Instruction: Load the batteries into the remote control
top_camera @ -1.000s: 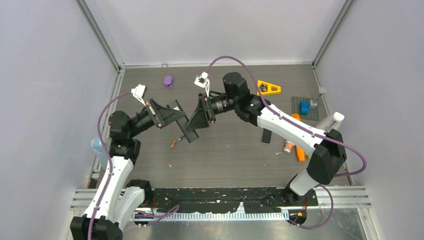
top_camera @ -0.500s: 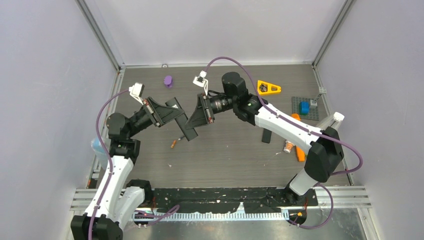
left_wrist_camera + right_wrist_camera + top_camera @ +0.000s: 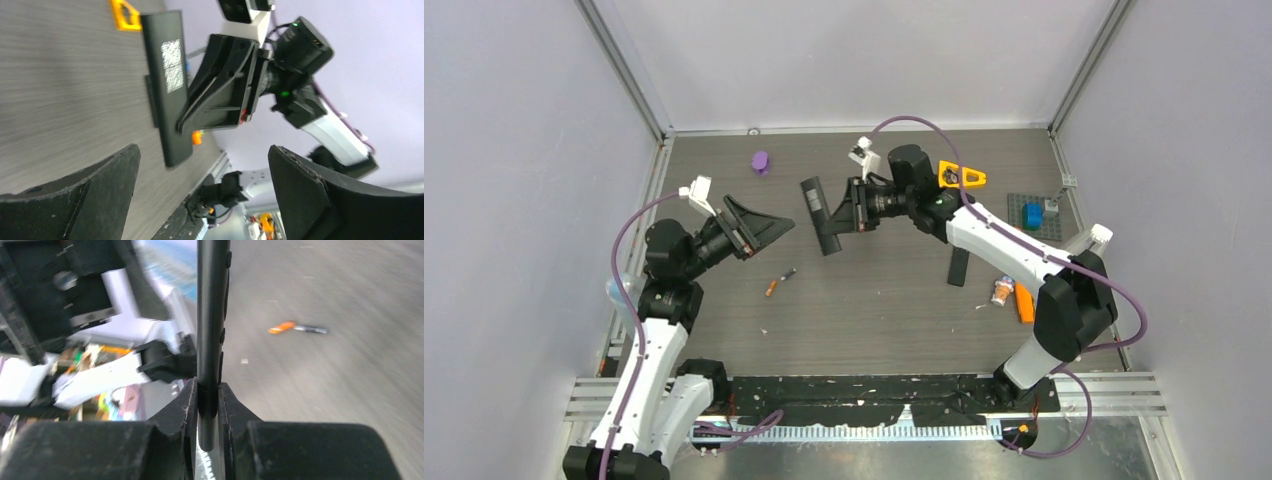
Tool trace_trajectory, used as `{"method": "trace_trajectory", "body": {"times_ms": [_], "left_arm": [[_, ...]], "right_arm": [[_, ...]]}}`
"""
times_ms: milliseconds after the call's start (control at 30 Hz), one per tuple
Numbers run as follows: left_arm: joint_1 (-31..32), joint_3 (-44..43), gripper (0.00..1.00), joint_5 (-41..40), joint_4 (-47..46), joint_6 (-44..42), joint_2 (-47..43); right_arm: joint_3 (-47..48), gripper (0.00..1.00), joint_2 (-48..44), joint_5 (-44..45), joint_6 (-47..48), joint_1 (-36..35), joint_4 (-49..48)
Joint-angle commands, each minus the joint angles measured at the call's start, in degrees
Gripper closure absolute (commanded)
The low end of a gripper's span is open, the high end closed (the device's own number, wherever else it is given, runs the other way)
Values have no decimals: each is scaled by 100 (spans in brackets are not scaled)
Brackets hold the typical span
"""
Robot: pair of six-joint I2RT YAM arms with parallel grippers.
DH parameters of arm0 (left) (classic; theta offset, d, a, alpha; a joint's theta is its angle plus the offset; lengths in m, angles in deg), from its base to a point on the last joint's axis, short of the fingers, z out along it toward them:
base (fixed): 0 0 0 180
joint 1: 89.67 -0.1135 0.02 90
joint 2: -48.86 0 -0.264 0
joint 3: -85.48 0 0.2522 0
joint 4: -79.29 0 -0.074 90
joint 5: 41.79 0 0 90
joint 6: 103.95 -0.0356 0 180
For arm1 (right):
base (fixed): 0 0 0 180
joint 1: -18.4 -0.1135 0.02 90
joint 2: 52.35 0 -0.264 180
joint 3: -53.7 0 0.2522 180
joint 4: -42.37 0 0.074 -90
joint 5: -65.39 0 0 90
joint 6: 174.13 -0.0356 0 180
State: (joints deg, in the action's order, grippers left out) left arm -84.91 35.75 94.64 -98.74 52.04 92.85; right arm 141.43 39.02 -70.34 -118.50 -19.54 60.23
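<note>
The table beside the black flat piece is bare, so my right gripper will next swing to the right in the top view, tip downward and lower the remote there.
My right gripper is shut on one end of a black remote control and holds it above the table. In the right wrist view the remote stands edge-on between the pads of that gripper. The left gripper hangs open to the left of the remote, apart from it and with nothing in it. In the left wrist view its fingers are spread wide, with the remote's labelled back beyond them. Two batteries lie on the table below: an orange one and a dark one.
A black flat piece lies under the right arm. Near it are a long orange stick and a small brown cylinder. At the back are a purple object, an orange triangle and a grey plate bearing a blue block.
The left gripper has let go of the remote, opened wide and stayed about where it was. The right gripper has closed on the remote and carried it toward the back right.
</note>
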Motion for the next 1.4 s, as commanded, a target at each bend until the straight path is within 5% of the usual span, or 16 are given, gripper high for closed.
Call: {"method": "trace_trajectory", "body": {"times_ms": [0, 200, 567, 800, 967, 1100, 1367], "left_arm": [[-26, -417, 0, -1246, 2497, -1663, -212], [-27, -613, 0, -2298, 3684, -2370, -398], [-27, -640, 1, -2610, 3874, -2565, -711], [-26, -582, 0, -2642, 3578, -2548, -810], [-25, -624, 0, -2624, 3579, -2552, -670], [-25, -665, 0, -2621, 3568, -2569, -594], [-27, -675, 1, -2639, 3552, -2613, -565]], "right_arm": [[-16, 95, -312, 2158, 1090, 327, 1576], [-95, 95, 230, 5702, 1772, 580, 2781], [326, 95, 1709, 8155, 2022, 982, 3002], [702, 90, 2357, 8201, 1949, 972, 3161], [606, 58, 2156, 7644, 1851, 971, 3066], [565, 45, 1752, 7171, 1797, 1018, 3030], [-75, 40, 562, 6393, 1276, 1568, 2866]]}}
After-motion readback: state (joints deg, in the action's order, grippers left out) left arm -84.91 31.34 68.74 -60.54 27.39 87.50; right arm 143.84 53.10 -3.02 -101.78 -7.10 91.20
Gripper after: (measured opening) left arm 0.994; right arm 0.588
